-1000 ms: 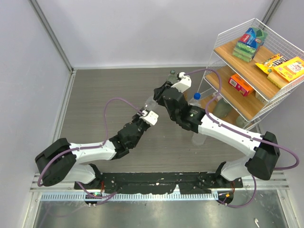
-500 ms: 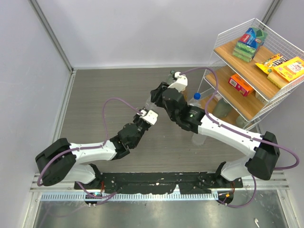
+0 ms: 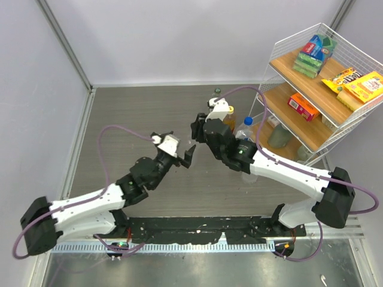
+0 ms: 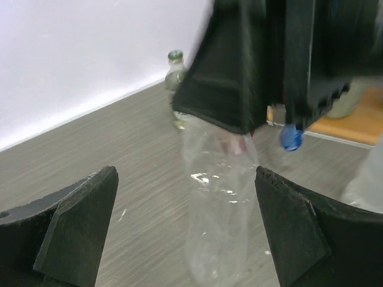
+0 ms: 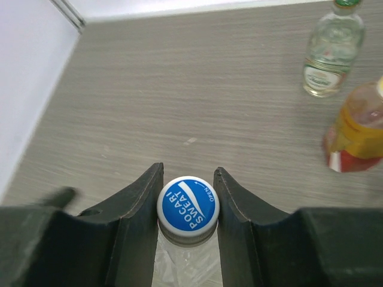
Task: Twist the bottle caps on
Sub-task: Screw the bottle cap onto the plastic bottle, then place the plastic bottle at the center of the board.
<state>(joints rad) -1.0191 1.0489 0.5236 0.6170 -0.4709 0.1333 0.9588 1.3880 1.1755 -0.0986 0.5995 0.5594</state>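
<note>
The cap is on, so my right gripper should first carry the clear bottle toward the wire shelf rack to get down near the blue-capped bottle.
A clear bottle (image 4: 218,203) hangs upright from my right gripper, above the table. It wears a white bottle cap with a blue middle (image 5: 188,203). My right gripper (image 5: 188,206) comes down from above and is shut on that cap, one finger (image 5: 140,203) on each side of it. In the top view the right gripper (image 3: 197,134) covers the bottle. My left gripper (image 4: 185,179) is wide open, with the bottle's body between its spread fingers (image 4: 78,227) and touching neither. In the top view the left gripper (image 3: 178,149) sits just left of the right one.
An amber bottle with a red label (image 5: 356,128) and a small clear bottle (image 5: 332,51) stand farther back. A blue-capped bottle (image 3: 247,122) stands by the wire shelf rack (image 3: 311,78) at right, which holds boxed snacks. The side wall (image 3: 36,89) is on the left.
My left gripper let go of the clear bottle, opened wide and drew back up and to the left. The right gripper stayed on the cap, turning slightly.
</note>
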